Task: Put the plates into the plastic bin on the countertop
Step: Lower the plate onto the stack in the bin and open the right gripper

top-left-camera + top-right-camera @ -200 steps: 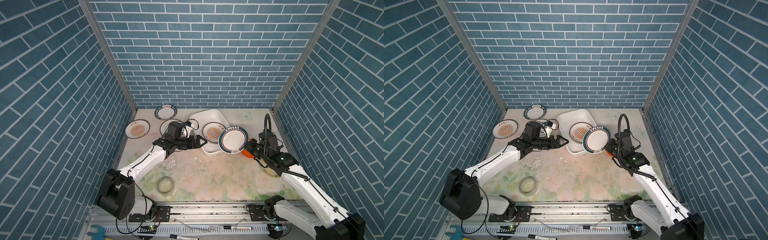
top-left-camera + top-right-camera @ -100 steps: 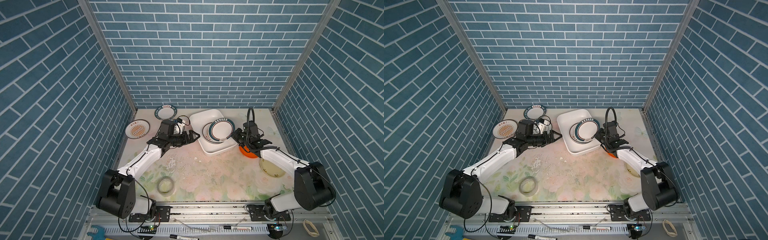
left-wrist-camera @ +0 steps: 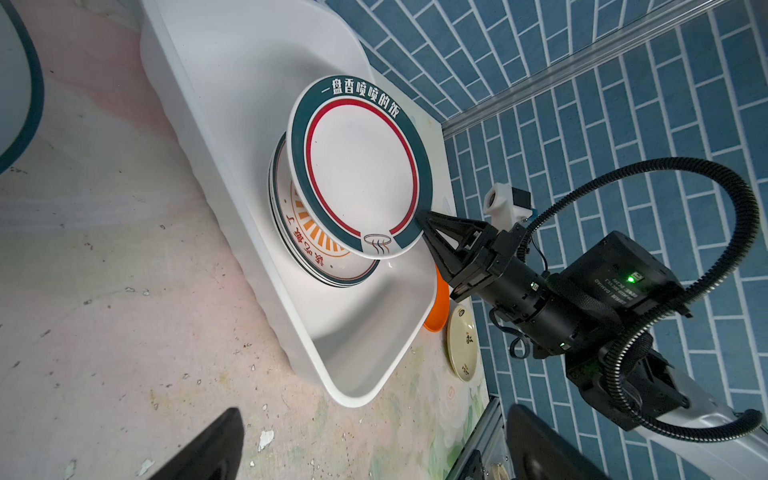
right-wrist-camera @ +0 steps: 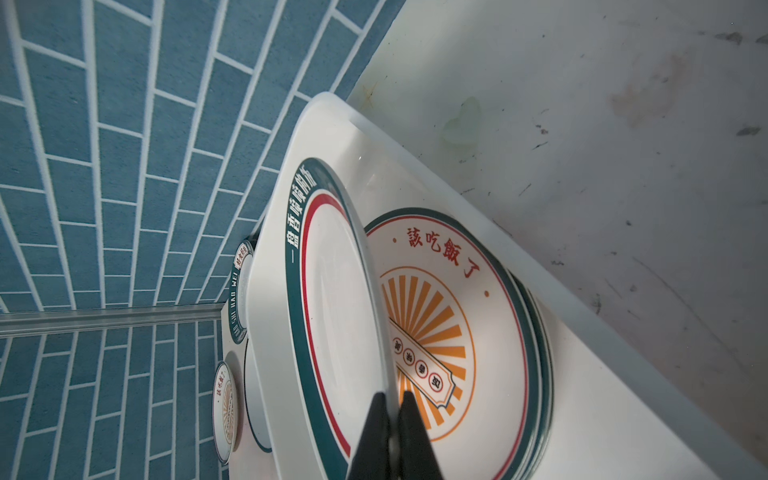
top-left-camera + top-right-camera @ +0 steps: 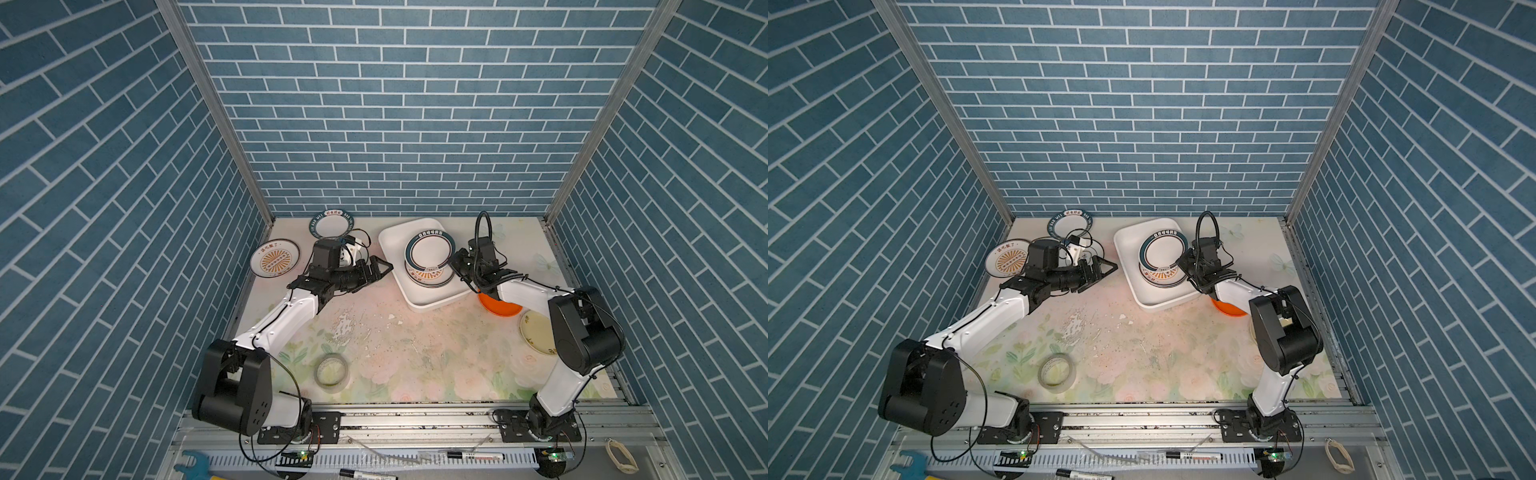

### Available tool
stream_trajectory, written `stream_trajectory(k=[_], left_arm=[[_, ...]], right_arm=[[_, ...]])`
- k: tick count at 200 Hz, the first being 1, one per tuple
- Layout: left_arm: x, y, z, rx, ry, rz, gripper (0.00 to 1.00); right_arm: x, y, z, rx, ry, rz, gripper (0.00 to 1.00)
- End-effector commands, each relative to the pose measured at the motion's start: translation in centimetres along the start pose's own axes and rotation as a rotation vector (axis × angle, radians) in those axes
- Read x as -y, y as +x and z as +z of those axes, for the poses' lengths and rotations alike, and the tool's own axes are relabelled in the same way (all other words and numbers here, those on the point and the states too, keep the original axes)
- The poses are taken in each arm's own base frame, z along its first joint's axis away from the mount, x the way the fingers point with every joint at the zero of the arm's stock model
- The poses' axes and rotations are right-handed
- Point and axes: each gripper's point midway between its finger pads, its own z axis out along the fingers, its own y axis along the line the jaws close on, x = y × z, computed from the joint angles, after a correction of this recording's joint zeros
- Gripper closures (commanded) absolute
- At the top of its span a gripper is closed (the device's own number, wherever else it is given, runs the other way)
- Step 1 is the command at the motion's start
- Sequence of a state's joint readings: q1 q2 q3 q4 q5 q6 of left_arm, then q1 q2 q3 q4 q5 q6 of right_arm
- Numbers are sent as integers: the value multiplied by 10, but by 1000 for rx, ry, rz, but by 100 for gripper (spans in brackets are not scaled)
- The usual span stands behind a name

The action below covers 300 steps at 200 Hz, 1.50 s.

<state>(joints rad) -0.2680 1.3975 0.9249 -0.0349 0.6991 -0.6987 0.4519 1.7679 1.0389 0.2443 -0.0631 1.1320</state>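
My right gripper holds the green-rimmed plate by its rim, tilted above the pile, and next should lower it onto the sunburst plate topping the stack (image 5: 430, 275) (image 4: 438, 344) and let go.
My right gripper (image 5: 454, 262) is shut on the rim of a green-rimmed, red-ringed plate (image 5: 428, 249), held tilted above a stack of plates (image 5: 428, 277) inside the white plastic bin (image 5: 391, 246). The right wrist view shows the fingers (image 4: 409, 415) pinching that plate's edge (image 4: 332, 311) over the sunburst plate (image 4: 457, 324) on top of the stack. My left gripper (image 5: 384, 266) is open and empty, left of the bin above the countertop (image 5: 415, 340). Loose plates: a sunburst one (image 5: 275, 257), a green-rimmed one (image 5: 331, 224), an orange one (image 5: 498, 308) and a pale yellow one (image 5: 538, 332).
A translucent tape roll (image 5: 331, 371) lies near the front of the countertop. Blue brick walls close in the back and both sides. A grey metal rail (image 5: 415, 419) with the arm bases runs along the front edge.
My right gripper carried the green-rimmed plate from the bin's right side to above the stack inside it. My left gripper drew back a little to the left.
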Motion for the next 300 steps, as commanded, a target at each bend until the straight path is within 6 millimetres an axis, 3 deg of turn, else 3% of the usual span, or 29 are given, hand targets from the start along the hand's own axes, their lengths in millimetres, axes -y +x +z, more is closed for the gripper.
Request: stream_trajectory(k=[1, 93, 144, 204, 300], left_arm=[[9, -4, -6, 19, 36, 17, 1], [7, -2, -2, 5, 49, -9, 0], [8, 0, 1, -7, 69, -29, 0], [12, -1, 0, -3, 94, -37, 0], [18, -5, -7, 17, 104, -24, 0]], right_arm=[[-18, -10, 4, 50, -60, 59, 100], [8, 3, 3, 73, 23, 118, 100], [8, 16, 4, 46, 27, 113, 100], [19, 15, -4, 91, 73, 117, 97], [19, 19, -2, 83, 85, 112, 71]])
